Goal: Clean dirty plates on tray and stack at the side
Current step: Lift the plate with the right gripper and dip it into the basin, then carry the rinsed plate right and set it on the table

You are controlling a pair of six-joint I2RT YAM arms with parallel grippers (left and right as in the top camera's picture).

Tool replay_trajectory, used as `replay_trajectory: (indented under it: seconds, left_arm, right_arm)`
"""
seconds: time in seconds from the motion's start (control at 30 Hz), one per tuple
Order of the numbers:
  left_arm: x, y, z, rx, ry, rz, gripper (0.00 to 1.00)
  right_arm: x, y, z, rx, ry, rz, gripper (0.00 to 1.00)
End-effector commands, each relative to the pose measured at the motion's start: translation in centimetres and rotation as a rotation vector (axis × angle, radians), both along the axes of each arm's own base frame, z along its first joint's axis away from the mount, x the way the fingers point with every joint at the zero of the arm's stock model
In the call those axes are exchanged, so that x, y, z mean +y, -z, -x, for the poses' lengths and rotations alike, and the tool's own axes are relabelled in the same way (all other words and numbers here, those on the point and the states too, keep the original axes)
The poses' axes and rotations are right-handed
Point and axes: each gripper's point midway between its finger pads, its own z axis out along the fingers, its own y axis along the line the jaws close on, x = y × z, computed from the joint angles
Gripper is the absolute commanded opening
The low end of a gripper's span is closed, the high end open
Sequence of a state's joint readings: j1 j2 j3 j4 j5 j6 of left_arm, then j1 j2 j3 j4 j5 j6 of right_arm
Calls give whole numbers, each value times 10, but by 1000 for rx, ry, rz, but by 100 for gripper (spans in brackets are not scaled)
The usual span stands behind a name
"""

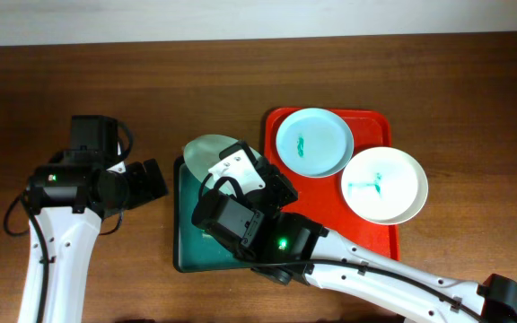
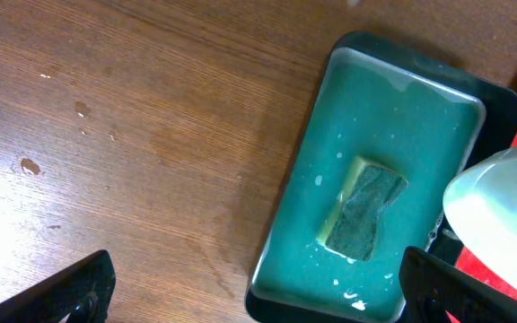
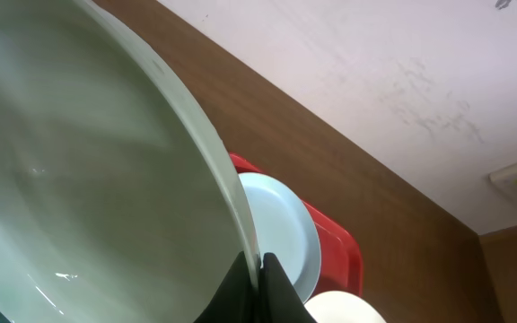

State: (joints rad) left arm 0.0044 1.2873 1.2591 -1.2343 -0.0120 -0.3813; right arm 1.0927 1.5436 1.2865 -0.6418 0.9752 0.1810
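Note:
My right gripper will carry the smear-free plate to its right in the overhead view, to the bare tabletop past the white plate, then go down and let go of it there.
My right gripper (image 3: 258, 269) is shut on the rim of a pale plate (image 3: 88, 179) and holds it tilted over the dark teal tray (image 1: 185, 242); the plate also shows in the overhead view (image 1: 206, 151) and in the left wrist view (image 2: 501, 206). Two more plates lie on the red tray (image 1: 375, 126): a pale-blue one (image 1: 314, 142) at its far left and a white one (image 1: 384, 185) to its right, both with teal smears. My left gripper (image 2: 258, 292) is open and empty above the table, left of the teal tray (image 2: 294, 188). A green sponge (image 2: 363, 208) lies in that tray.
Small wet spots (image 2: 30, 166) mark the wooden table left of the teal tray. The table's far edge meets a pale wall (image 1: 240, 18).

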Motion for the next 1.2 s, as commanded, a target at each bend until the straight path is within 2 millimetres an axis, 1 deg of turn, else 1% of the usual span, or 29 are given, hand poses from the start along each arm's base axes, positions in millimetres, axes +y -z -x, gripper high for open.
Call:
replay_trajectory:
  seconds: [0.0,0.07,0.1,0.13,0.17,0.2,0.23,0.27,0.3,0.33,0.37,0.4,0.43,0.47,0.5,0.53,0.57,0.6,0.63,0.7,0.73,0.77,0.83,0.87,0.93,1.07,1.1,1.13,1.17]
  left_arm:
    - [3,-6,-3,-20,10,-16,99]
    - [3,-6,-3,-20,10,-16,100]
    - [3,-6,-3,-20,10,-16,99]
    - [3,-6,-3,-20,10,-16,100]
    - [3,-6,-3,-20,10,-16,99]
    - [3,-6,-3,-20,10,-16,99]
    - [3,-6,-3,-20,10,-16,99]
    - [3,-6,-3,-20,10,-16,99]
    - [3,-6,-3,-20,10,-16,99]
    - [3,-6,-3,-20,10,-16,99]
    - [3,-6,-3,-20,10,-16,99]
    - [3,-6,-3,-20,10,-16,99]
    - [3,-6,-3,-20,10,-16,99]
    - [3,-6,-3,-20,10,-16,99]
    - [3,-6,-3,-20,10,-16,99]
    - [3,-6,-3,-20,10,-16,99]
    - [3,-6,-3,-20,10,-16,100]
    - [3,-6,-3,-20,10,-16,99]
    - [3,-6,-3,-20,10,-16,99]
    - [3,-6,-3,-20,10,-16,99]
    - [3,-6,-3,-20,10,-16,100]
    - [3,-6,-3,-20,10,-16,99]
    - [3,-6,-3,-20,10,-16,99]
    - [3,-6,-3,-20,10,-16,99]
    - [3,-6,-3,-20,10,-16,99]
    - [3,-6,-3,-20,10,-16,99]
    - [3,-6,-3,-20,10,-16,99]
    - [3,-6,-3,-20,10,-16,99]
    - [3,-6,-3,-20,10,-16,99]
  right_arm:
    - [-1,-14,-2,-22,14,-43,4]
    - [-4,-12,-2,-19,46,-89,4]
    - [-10,-6,-3,0,106,-179,4]
    - [-14,16,0,106,193,-355,4]
    - [-6,47,6,322,242,-531,4]
    - [6,62,11,505,210,-628,4]
    - [8,65,10,675,190,-752,4]
    - [5,59,7,750,164,-821,4]
    - [-10,37,-5,819,69,-929,4]
    - [-45,21,-24,772,71,-977,4]
    - [-88,11,-39,708,167,-1028,4]
    - [-125,6,-47,658,255,-1064,4]
    - [-171,3,-51,603,374,-1103,4]
    - [-218,5,-50,559,500,-1131,4]
    - [-252,9,-46,535,595,-1148,4]
    - [-306,21,-34,502,764,-1172,4]
    - [-348,30,-22,476,900,-1209,4]
    - [-383,40,-12,443,1002,-1223,4]
    - [-415,51,-1,419,1107,-1249,4]
    - [-464,78,22,404,1294,-1264,4]
    - [-477,89,30,410,1356,-1250,4]
    - [-493,107,41,433,1441,-1218,4]
    - [-504,143,55,534,1543,-1154,4]
    - [-503,151,55,567,1543,-1143,4]
    - [-496,178,58,682,1542,-1129,4]
    - [-482,207,70,763,1556,-1128,4]
    - [-474,214,74,804,1529,-1122,9]
    - [-469,215,75,831,1499,-1110,37]
    - [-465,212,75,847,1478,-1122,49]
